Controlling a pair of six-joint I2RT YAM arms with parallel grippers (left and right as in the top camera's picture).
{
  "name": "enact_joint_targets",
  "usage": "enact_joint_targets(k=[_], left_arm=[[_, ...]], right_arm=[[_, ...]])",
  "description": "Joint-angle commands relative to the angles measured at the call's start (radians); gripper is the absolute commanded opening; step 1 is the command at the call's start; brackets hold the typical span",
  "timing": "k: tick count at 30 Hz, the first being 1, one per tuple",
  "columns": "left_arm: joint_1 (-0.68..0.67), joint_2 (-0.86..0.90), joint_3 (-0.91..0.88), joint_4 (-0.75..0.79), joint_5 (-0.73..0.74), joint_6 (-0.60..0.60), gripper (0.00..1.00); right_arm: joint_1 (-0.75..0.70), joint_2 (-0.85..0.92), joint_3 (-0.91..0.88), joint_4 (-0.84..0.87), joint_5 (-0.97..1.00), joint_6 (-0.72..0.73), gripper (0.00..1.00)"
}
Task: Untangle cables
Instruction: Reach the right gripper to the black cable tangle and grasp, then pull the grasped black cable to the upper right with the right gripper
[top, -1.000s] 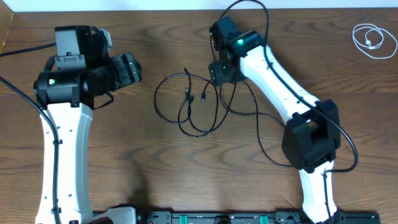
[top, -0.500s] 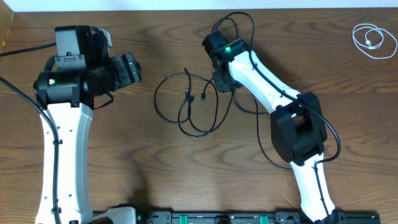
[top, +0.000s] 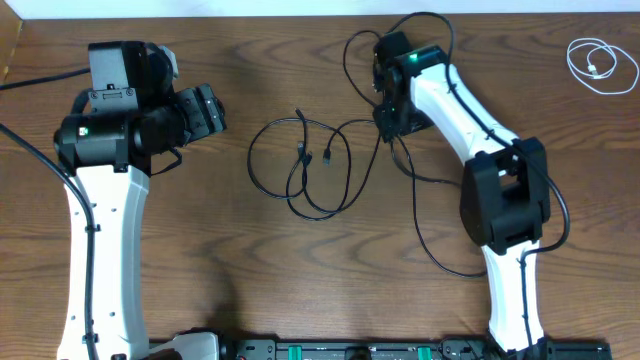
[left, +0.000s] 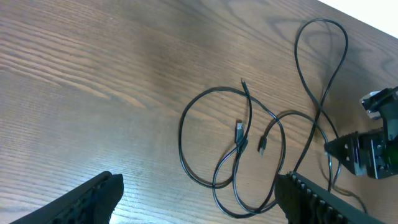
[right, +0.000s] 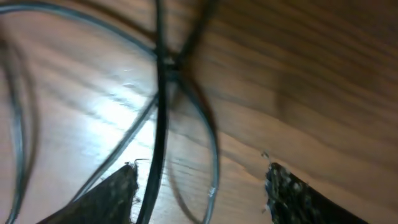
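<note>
The part of the cable that curves over from a small plug end, beside the crossing, already passes between the right gripper's open fingers, so the right gripper will lower onto it next.
The long black cable (top: 301, 152) lies in overlapping loops at the table's middle, with two small plug ends inside the loops. It also shows in the left wrist view (left: 239, 127). One strand runs right to my right gripper (top: 388, 126), which is low over the table. In the blurred right wrist view, black strands (right: 158, 93) cross and pass between the open fingers (right: 208, 199). The white cable (top: 598, 66) lies coiled at the far right corner. My left gripper (top: 207, 110) is open and empty, raised left of the loops (left: 196, 186).
Thin black cords arc above the right arm (top: 420, 18) and trail down past its base (top: 440, 262). A thick black cord (top: 30, 80) leaves the left arm at the left edge. The table's far edge runs along the top.
The right arm swung left toward the loops, then back right and down. The cable strand near it shifted right with it. The left arm has not moved.
</note>
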Motion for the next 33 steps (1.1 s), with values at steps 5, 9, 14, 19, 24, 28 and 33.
enact_joint_targets(k=[5,9,14,19,24,28,33], left_arm=[[0.003,0.006,0.013,-0.003,-0.010,0.003,0.83],[0.003,0.006,0.013,-0.003,-0.010,0.003,0.83],[0.003,0.006,0.013,-0.003,-0.010,0.003,0.83],[0.003,0.006,0.013,-0.003,-0.010,0.003,0.83],[0.003,0.006,0.013,-0.003,-0.010,0.003,0.83],[0.003,0.006,0.013,-0.003,-0.010,0.003,0.83],[0.003,0.006,0.013,-0.003,-0.010,0.003,0.83]], right_arm=[[-0.011,-0.003,-0.099,0.087,-0.135,-0.162,0.61],[-0.011,-0.003,-0.159,0.159,-0.127,-0.158,0.54],[-0.011,-0.003,-0.171,0.193,-0.076,-0.105,0.53],[-0.014,-0.003,-0.180,0.196,-0.029,-0.105,0.52],[-0.014,-0.003,-0.206,0.223,0.069,-0.105,0.52],[-0.013,-0.003,-0.234,0.233,0.042,-0.105,0.42],[-0.006,-0.003,-0.291,0.241,-0.010,-0.105,0.13]])
